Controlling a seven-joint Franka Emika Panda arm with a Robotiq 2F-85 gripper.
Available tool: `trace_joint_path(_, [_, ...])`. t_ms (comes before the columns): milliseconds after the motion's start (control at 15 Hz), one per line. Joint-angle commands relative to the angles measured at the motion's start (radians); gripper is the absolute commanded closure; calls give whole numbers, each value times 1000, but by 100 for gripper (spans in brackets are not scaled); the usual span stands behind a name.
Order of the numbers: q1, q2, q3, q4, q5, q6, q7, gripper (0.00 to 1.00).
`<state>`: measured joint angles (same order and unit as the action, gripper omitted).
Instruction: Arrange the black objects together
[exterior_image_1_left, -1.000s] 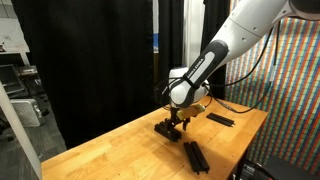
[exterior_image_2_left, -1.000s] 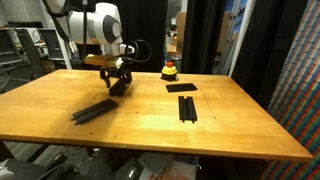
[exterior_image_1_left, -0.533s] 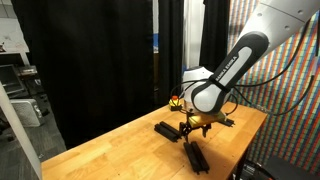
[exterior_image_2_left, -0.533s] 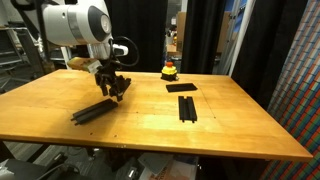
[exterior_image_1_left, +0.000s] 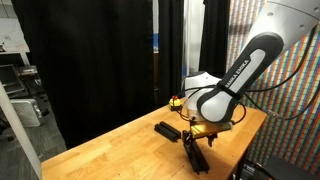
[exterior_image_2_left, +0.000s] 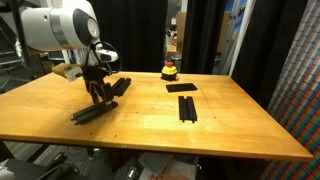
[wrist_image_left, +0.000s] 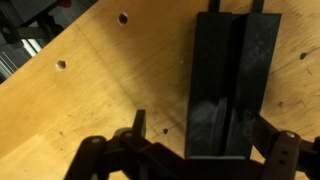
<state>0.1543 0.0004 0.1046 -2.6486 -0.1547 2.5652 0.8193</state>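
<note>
The robot will next shift its gripper to the right in the wrist view, then down to close across the paired black bar (exterior_image_1_left: 196, 157) (wrist_image_left: 228, 75).
Several black objects lie on the wooden table (exterior_image_2_left: 150, 125). In the wrist view a paired black bar (wrist_image_left: 228, 75) runs up from between my fingers. My gripper (wrist_image_left: 210, 150) is open and straddles its near end; I cannot tell whether the fingers touch it. In both exterior views the gripper (exterior_image_2_left: 98, 95) (exterior_image_1_left: 203, 133) hangs low over this bar (exterior_image_2_left: 92, 112) (exterior_image_1_left: 196, 157). A shorter black piece (exterior_image_2_left: 121, 86) (exterior_image_1_left: 167, 130) lies just behind it. A flat strip (exterior_image_2_left: 181, 87) and another paired bar (exterior_image_2_left: 187, 108) lie further along the table.
A small yellow-and-red round object (exterior_image_2_left: 169, 70) stands at the table's back edge. Black curtains hang behind the table, and a coloured patterned wall (exterior_image_1_left: 290, 100) stands to one side. Two small holes (wrist_image_left: 123, 17) (wrist_image_left: 61, 65) show in the table top.
The arm has swung away from the shorter black piece toward the table's front edge and now hangs over the paired bar. The gripper stays open. No object has moved.
</note>
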Motion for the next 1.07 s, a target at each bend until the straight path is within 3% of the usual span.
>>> trace_joint_path(0, [-1, -20, 21, -14, 41, 10, 2, 0])
trace_joint_path(1000, [3, 25, 40, -7, 297, 73, -248, 0])
